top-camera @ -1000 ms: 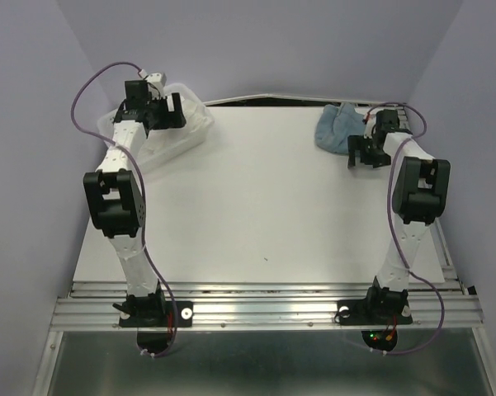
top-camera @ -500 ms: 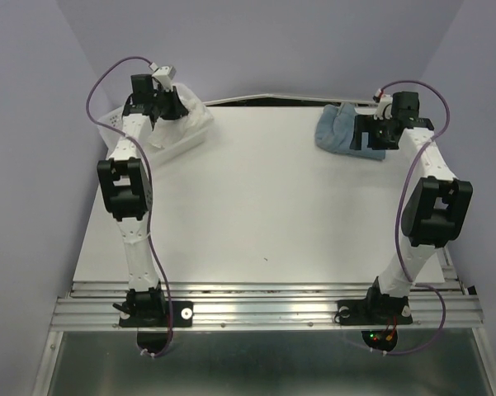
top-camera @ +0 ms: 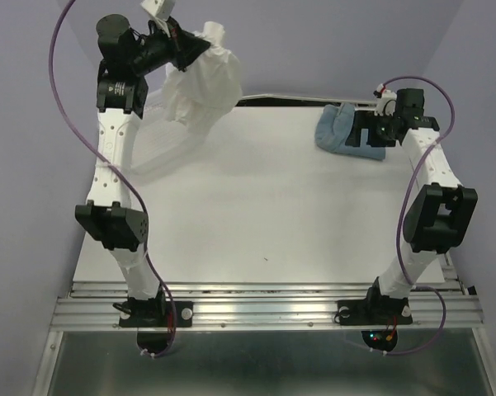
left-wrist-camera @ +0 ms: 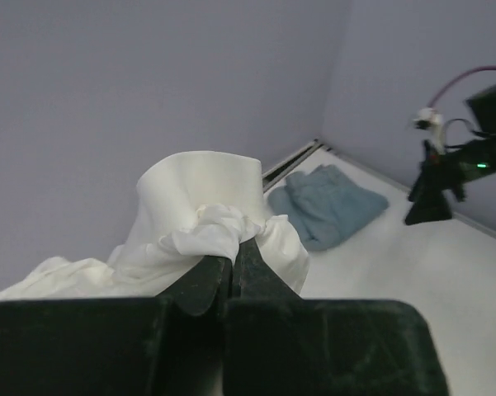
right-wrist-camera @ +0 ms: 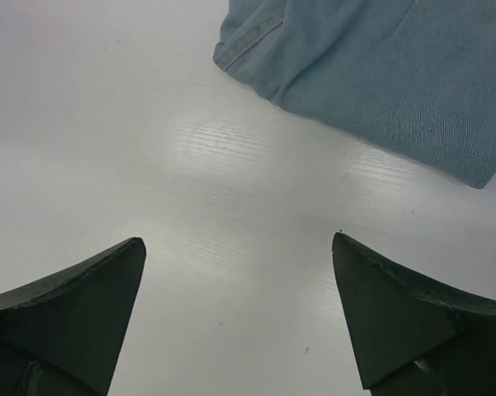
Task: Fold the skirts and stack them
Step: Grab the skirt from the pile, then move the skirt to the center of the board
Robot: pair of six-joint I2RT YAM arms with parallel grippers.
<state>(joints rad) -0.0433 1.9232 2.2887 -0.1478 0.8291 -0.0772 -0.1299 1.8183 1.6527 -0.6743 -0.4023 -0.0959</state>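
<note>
My left gripper is going to move back and down to let go of the white skirt (top-camera: 208, 82) on the bare tabletop, which is below it toward my base, clear of the basket.
The white skirt (top-camera: 208, 82) hangs bunched in the air above the back left corner, with my left gripper (top-camera: 196, 49) shut on its top. In the left wrist view the jaws of the left gripper (left-wrist-camera: 231, 247) are pressed together on a gathered fold of the white skirt (left-wrist-camera: 200, 194). The blue-grey skirt (top-camera: 338, 128) lies crumpled on the table at the back right. My right gripper (top-camera: 365, 136) hovers at that skirt's right edge. In the right wrist view the right gripper (right-wrist-camera: 238, 243) is open over bare table, with the blue-grey skirt (right-wrist-camera: 380, 74) just beyond its fingertips.
A white mesh basket (top-camera: 169, 153) stands at the back left under the hanging skirt. The white table (top-camera: 264, 206) ends at a metal rail (top-camera: 264, 309) in front. Purple walls close in the back and both sides.
My left gripper shut on the white skirt in the basket and lifted it high. The right arm swung back to the blue-grey skirt's edge and stayed open.
</note>
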